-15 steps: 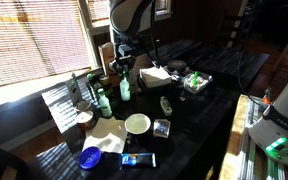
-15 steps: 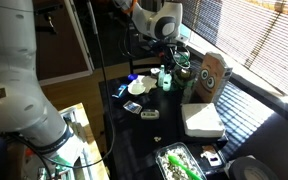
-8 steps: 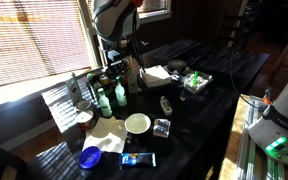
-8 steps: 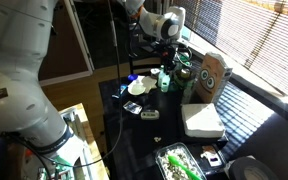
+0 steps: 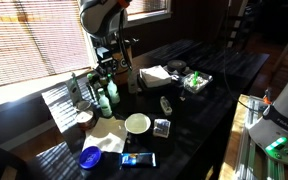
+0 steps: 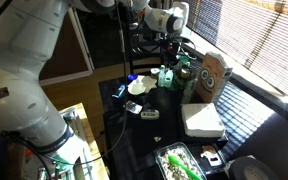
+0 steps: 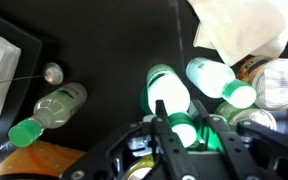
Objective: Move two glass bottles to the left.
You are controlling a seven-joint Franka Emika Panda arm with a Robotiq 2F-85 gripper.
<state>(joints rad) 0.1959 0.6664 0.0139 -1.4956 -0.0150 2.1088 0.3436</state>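
Observation:
I will move the green bottle [image 5: 113, 92] to the right in the wrist view and down, going around the paler bottle that stands close. I will then let it go beside the cans.
My gripper [image 7: 185, 135] hangs over a cluster of bottles, its two fingers closed on the neck and cap of a green glass bottle [image 7: 167, 90], which stands upright. A paler bottle with a green cap [image 7: 212, 75] stands right beside it. In an exterior view the held bottle [image 5: 113, 92] stands under the gripper [image 5: 112, 72], with the second bottle [image 5: 102, 100] touching or nearly touching it. The cluster [image 6: 167, 78] is next to the brown cardboard box with a face [image 6: 212, 72].
A third capped bottle [image 7: 52, 106] and cans [image 7: 274, 85] crowd the cluster. A white bowl [image 5: 137, 123], white paper [image 5: 106, 135], a blue lid [image 5: 90, 156], a white box [image 5: 156, 73] and a tray [image 5: 196, 80] are on the dark table.
The gripper has carried the green bottle toward the window side, from beside the white box to right next to the other bottle. The arm has swung over with it.

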